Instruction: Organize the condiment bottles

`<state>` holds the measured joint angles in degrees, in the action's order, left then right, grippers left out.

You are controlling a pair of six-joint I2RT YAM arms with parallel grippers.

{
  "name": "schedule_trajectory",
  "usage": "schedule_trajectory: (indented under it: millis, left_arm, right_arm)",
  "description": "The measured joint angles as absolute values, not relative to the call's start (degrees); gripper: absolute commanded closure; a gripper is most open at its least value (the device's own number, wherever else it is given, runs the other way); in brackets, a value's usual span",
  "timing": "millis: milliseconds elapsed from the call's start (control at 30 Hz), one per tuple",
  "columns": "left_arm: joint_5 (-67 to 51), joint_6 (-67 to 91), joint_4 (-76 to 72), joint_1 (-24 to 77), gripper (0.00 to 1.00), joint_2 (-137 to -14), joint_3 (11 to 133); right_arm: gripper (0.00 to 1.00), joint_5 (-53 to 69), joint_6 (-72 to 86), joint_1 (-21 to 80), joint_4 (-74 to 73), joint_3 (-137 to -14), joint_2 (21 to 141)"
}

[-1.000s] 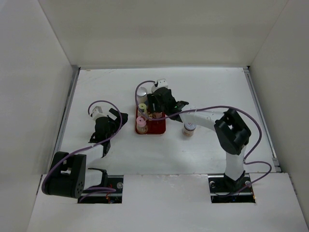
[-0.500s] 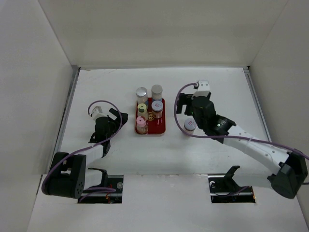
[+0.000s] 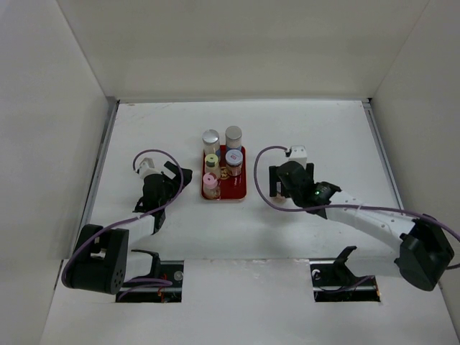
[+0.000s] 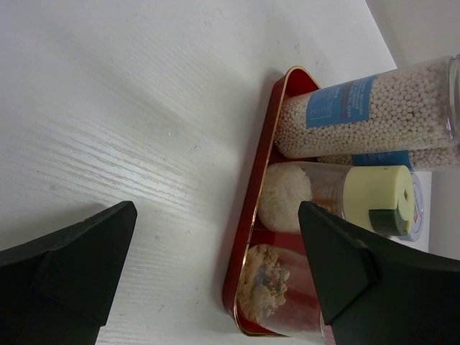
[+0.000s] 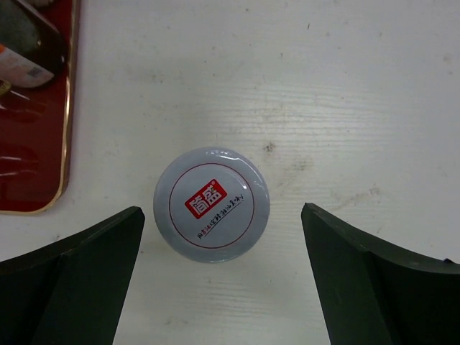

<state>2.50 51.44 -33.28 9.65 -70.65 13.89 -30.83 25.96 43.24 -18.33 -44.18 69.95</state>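
Note:
I will lower my right gripper's open fingers over the jar's grey lid [image 5: 212,205], directly below, and close both on its sides.
Five condiment bottles stand on the red tray [image 3: 234,190]: a silver-capped one [image 3: 210,137] and a grey-capped one [image 3: 233,134] at its far end, a blue-lidded jar [image 3: 234,157], a yellow-green-capped one [image 3: 211,161] and a pink-capped one [image 3: 210,182]. The sixth, a jar with a grey lid and red label [image 5: 211,204], stands on the table right of the tray. My right gripper [image 5: 223,214] is open, right above this jar, with a finger on each side. It hides the jar in the top view [image 3: 286,182]. My left gripper [image 3: 180,176] is open and empty, just left of the tray.
In the left wrist view the tray's gold-edged rim [image 4: 253,208] lies between my fingers, with a tall bead-filled bottle [image 4: 359,118], the yellow-green-capped bottle [image 4: 374,198] and a brown-filled jar [image 4: 280,287] behind it. The tray's corner [image 5: 36,108] shows in the right wrist view. White walls enclose the table.
My right gripper left the tray, swung right and stopped over the lone jar, which it now covers in the top view. The left arm has barely moved.

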Motion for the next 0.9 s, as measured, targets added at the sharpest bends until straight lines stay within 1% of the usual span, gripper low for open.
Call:
schedule_trajectory:
  millis: [100, 133, 267, 333, 433, 467, 700, 900]
  left_arm:
    - [2.52, 51.44, -33.32, 9.65, 0.0, -70.65, 13.89]
    - [2.48, 51.44, -33.32, 9.63, 0.0, -70.65, 13.89]
    - [2.35, 51.44, -33.32, 9.65, 0.0, -70.65, 13.89]
    - [2.35, 51.44, -33.36, 9.65, 0.0, -70.72, 13.89]
    - [2.28, 51.44, -33.54, 9.65, 0.0, -71.07, 13.89]
    - [2.26, 51.44, -33.52, 9.65, 0.0, -71.11, 13.89]
    - [2.15, 51.44, -33.71, 9.65, 0.0, -71.29, 13.89]
    - [2.11, 51.44, -33.71, 9.63, 0.0, -71.46, 13.89]
  right_arm:
    - [0.03, -29.93, 25.96, 43.05, -17.5, -44.16, 73.47]
    - [0.05, -29.43, 25.96, 42.83, -17.19, -44.16, 74.43]
    - [0.23, -28.42, 25.45, 42.17, -14.83, -44.14, 76.2]
    - [0.29, -28.38, 25.12, 42.06, -13.02, -44.14, 76.27]
    - [0.47, -28.1, 24.45, 42.04, -11.38, -44.14, 76.31]
    - [0.5, -27.97, 24.34, 42.04, -11.25, -44.14, 76.31]
    - [0.5, -27.86, 23.55, 42.76, -13.54, -44.73, 73.76]
    - [0.5, -27.18, 22.59, 47.42, -14.61, -51.55, 72.93]
